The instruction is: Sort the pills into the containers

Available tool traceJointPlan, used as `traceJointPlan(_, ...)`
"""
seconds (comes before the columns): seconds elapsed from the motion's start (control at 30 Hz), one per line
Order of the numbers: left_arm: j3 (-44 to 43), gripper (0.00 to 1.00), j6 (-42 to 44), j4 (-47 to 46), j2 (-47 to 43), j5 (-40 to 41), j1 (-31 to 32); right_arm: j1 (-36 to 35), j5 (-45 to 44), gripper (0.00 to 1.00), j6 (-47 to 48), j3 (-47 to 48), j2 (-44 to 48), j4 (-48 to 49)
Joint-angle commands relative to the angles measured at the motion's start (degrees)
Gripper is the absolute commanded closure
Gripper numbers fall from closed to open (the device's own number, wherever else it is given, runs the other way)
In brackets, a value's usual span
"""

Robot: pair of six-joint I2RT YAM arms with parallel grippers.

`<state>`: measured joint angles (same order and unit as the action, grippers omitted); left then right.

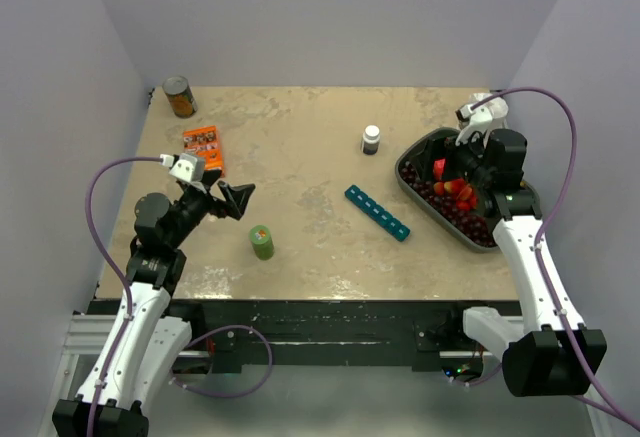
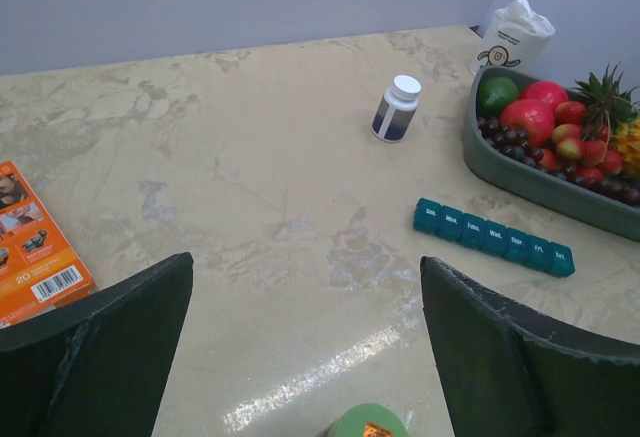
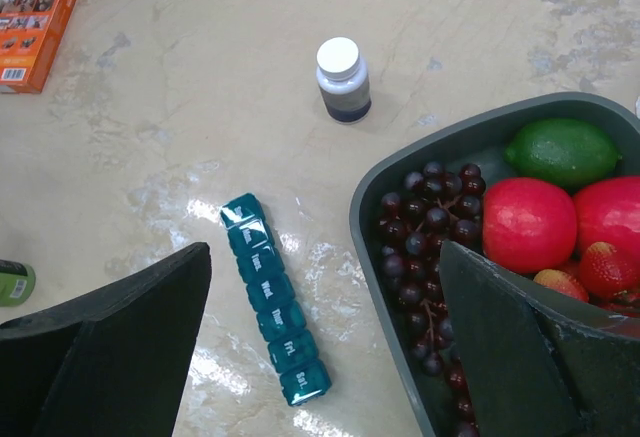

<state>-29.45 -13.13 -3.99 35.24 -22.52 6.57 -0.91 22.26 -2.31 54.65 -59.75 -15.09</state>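
Note:
I will swing my right gripper to the left in the top view next and lower it with its fingers on both sides of the narrow width of the organiser's Tues lid (image 1: pixel 368 207) (image 3: pixel 261 263), which is below it on that side.
The teal pill organiser (image 1: pixel 378 213) lies flat in the middle of the table, its seven day-marked lids shut; it also shows in the left wrist view (image 2: pixel 493 237) and the right wrist view (image 3: pixel 273 295). No loose pills show. A small dark bottle with a white cap (image 1: pixel 371 139) (image 2: pixel 396 109) (image 3: pixel 342 80) stands upright behind it. My left gripper (image 1: pixel 236 200) (image 2: pixel 305 267) is open and empty above the table's left side, far from the organiser. My right gripper (image 1: pixel 462 169) (image 3: pixel 325 252) is open and empty above the left rim of the fruit tray, with the organiser on the table to its left.
A grey tray (image 1: pixel 410 189) (image 2: pixel 530 185) (image 3: pixel 365 217) of grapes and fruit sits at the right. A small green bottle (image 1: pixel 262 242) (image 2: pixel 368 422) stands just below my left gripper. An orange box (image 1: pixel 204 147) and a can (image 1: pixel 180 97) are at the back left. A white paper cup (image 2: pixel 512 32) stands behind the tray.

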Motion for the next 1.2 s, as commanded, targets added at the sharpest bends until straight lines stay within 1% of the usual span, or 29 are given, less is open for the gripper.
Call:
traceJointPlan(0.0, -0.34, 0.00, -1.73, -2.16, 0.00, -2.35, 0.38, 0.12, 2.16, 0.01, 2.04, 1.77, 0.86, 0.07)
traceJointPlan(0.1, -0.17, 0.00, -2.96, -2.95, 0.17, -3.93, 0.64, -0.41, 6.64, 0.01, 8.97, 3.35, 0.51, -2.65)
traceJointPlan(0.13, -0.08, 0.00, -4.09, -3.56, 0.18, -4.45, 0.64, -1.37, 10.74, 0.01, 13.86, 3.79, 0.25, -3.97)
traceJointPlan(0.2, 0.36, 0.00, -5.67, -4.27, 0.26, -5.77, 0.64, -2.52, 18.13, 0.01, 21.77, 5.37, -0.28, -9.58)
traceJointPlan(0.23, 0.53, 0.00, -7.77, -5.06, 0.35, -6.30, 0.64, -3.74, 23.13, 0.01, 29.13, 5.90, -0.63, -12.04)
traceJointPlan(0.27, 0.97, 0.00, -8.92, -5.32, 0.44, -7.44, 0.64, -4.53, 24.48, 0.01, 31.46, 6.25, -1.07, -15.46)
traceJointPlan(0.33, 0.98, 0.00, -12.69, -5.77, 1.05, -8.58, 0.64, -7.25, 25.64, 0.01, 35.94, 6.78, -1.34, -17.59)
traceJointPlan(0.37, 1.15, 0.00, -13.76, -5.85, 1.23, -9.72, 0.64, -8.14, 25.64, 0.01, 36.32, 6.70, -1.95, -18.04)
traceJointPlan(0.47, 1.33, 0.00, -17.54, -5.15, 1.76, -10.96, 0.64, -12.26, 23.02, 0.01, 35.97, 5.91, -4.31, -17.52)
traceJointPlan(0.5, 1.50, 0.01, -18.51, -4.28, 1.76, -11.31, 0.64, -15.67, 21.18, 0.01, 36.14, 5.38, -4.85, -17.43)
traceJointPlan(0.57, 1.68, 0.01, -18.60, -2.96, 1.67, -11.58, 0.64, -19.12, 17.83, 0.01, 36.94, 4.50, -5.55, -15.86)
traceJointPlan(0.6, 1.77, 0.01, -18.52, -1.56, 1.50, -11.32, 0.64, -21.66, 14.60, 0.01, 36.59, 3.45, -6.43, -15.06)
traceJointPlan(0.67, 1.94, 0.01, -18.43, -0.15, 1.14, -10.53, 0.64, -23.43, 11.24, 0.01, 35.10, 2.92, -8.36, -13.13)
traceJointPlan(0.7, 2.03, 0.01, -18.60, 0.64, 0.62, -10.26, 0.64, -24.48, 7.40, 0.01, 35.00, 3.00, -10.81, -13.12)
traceJointPlan(0.8, 2.38, 0.02, -19.65, 1.44, -0.35, -9.47, 0.64, -29.05, 1.40, 0.01, 33.69, 2.39, -14.33, -11.98)
traceJointPlan(0.83, 2.47, 0.02, -19.83, 1.61, -0.61, -9.29, 0.64, -29.41, -1.92, 0.01, 32.73, 2.13, -16.17, -11.46)
traceJointPlan(0.97, 3.43, 0.02, -20.71, 2.06, -1.58, -8.59, 0.64, -30.47, -7.48, 0.01, 30.78, 0.19, -19.18, -7.59)
traceJointPlan(1.03, 3.87, 0.02, -21.06, 2.06, -2.02, -8.41, 0.64, -30.82, -9.50, 0.05, 30.00, -0.60, -20.40, -6.62)
traceJointPlan(1.17, 3.88, 0.02, -20.89, 2.23, -1.85, -8.41, 0.64, -31.17, -14.42, 0.07, 29.11, -0.95, -21.99, -5.13)
